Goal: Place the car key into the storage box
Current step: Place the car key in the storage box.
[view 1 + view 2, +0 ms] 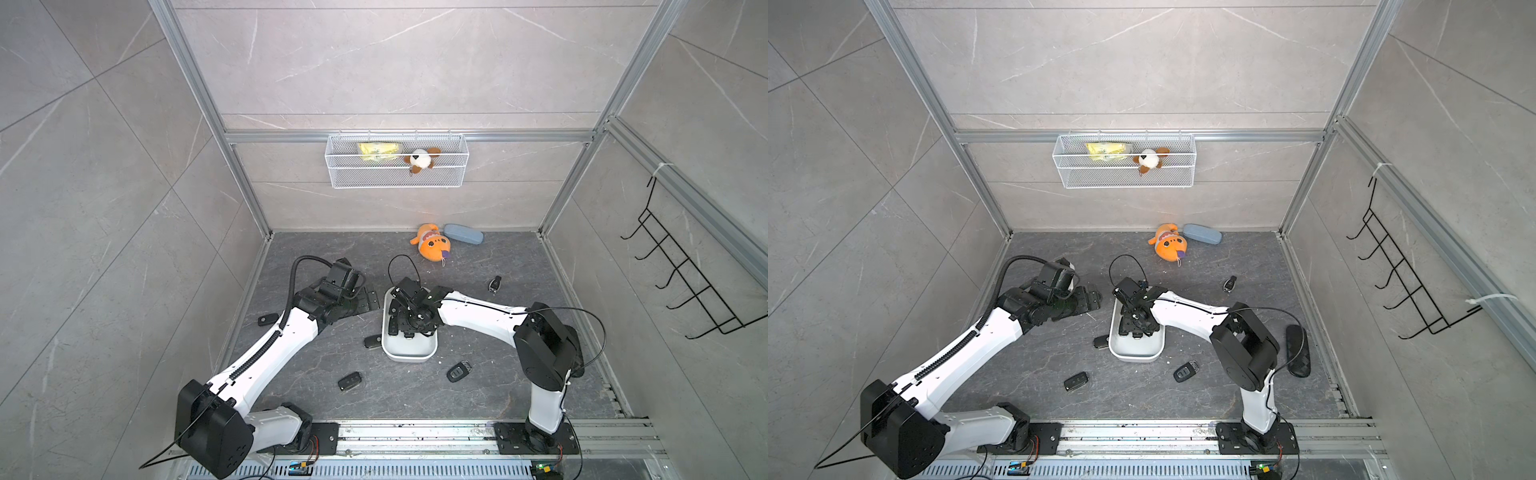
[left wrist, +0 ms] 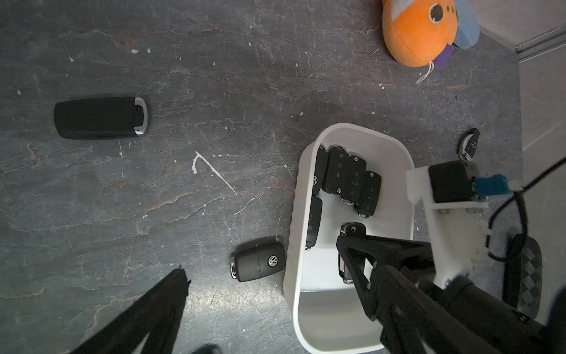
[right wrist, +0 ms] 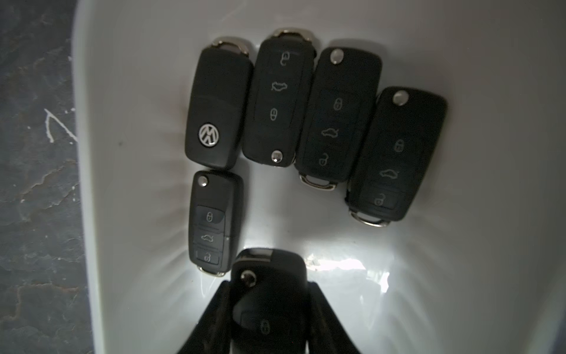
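My right gripper holds the key and next needs to ease outward and down to the bare bottom of the box beside the nearest lying key, then release it there.
The storage box is a white low-walled tub in the middle of the dark floor. Several black car keys lie flat inside it. My right gripper reaches down into the box, shut on one more black car key, which hangs just above the box floor. The left wrist view shows that key between the right fingers, inside the box rim. My left gripper stands open and empty, raised well over the floor just left of the box.
Loose keys lie on the floor: one against the box's left wall, others around it. An orange plush and a blue-grey case sit at the back. A wire basket hangs on the wall.
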You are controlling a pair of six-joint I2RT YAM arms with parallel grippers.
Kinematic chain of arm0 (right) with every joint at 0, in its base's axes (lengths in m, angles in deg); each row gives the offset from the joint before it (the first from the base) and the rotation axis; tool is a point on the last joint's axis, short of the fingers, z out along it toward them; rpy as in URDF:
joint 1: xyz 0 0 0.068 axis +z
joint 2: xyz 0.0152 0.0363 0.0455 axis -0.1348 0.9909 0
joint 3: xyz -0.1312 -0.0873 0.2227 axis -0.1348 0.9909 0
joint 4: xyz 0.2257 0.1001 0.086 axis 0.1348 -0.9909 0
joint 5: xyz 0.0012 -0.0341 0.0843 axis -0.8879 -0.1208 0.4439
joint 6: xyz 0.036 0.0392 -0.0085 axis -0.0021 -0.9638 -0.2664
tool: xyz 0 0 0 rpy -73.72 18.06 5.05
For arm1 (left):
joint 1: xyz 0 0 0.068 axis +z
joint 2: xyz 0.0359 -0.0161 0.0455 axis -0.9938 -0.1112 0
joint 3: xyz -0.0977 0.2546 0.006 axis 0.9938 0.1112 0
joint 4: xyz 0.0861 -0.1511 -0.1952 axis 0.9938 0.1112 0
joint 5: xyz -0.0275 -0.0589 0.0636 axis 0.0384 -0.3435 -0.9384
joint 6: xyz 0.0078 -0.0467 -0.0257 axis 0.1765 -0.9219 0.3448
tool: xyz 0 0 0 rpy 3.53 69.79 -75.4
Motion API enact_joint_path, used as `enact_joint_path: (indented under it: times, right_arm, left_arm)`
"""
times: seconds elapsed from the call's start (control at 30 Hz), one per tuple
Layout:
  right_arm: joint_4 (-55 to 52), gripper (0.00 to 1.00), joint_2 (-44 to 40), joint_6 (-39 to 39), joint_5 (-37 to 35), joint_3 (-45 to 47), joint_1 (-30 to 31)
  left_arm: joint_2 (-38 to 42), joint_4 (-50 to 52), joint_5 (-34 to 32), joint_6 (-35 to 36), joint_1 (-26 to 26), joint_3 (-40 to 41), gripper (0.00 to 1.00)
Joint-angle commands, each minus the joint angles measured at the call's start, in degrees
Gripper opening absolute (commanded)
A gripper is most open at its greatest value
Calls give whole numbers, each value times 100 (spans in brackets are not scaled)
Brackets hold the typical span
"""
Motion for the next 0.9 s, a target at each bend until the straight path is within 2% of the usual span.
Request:
enact_joint_path:
  times: [0.0, 0.53, 0.87]
  right_arm:
    - [172, 31, 272, -161, 38, -326, 1]
    - [-14, 32, 820, -239, -89, -669, -80]
    - [174, 46, 769, -201, 7, -626, -92]
  left_arm:
    - [224, 203, -154, -100, 31, 32, 100]
    - [269, 267, -190, -87, 29, 36, 100]
    - [170, 223, -190, -70, 34, 1, 100]
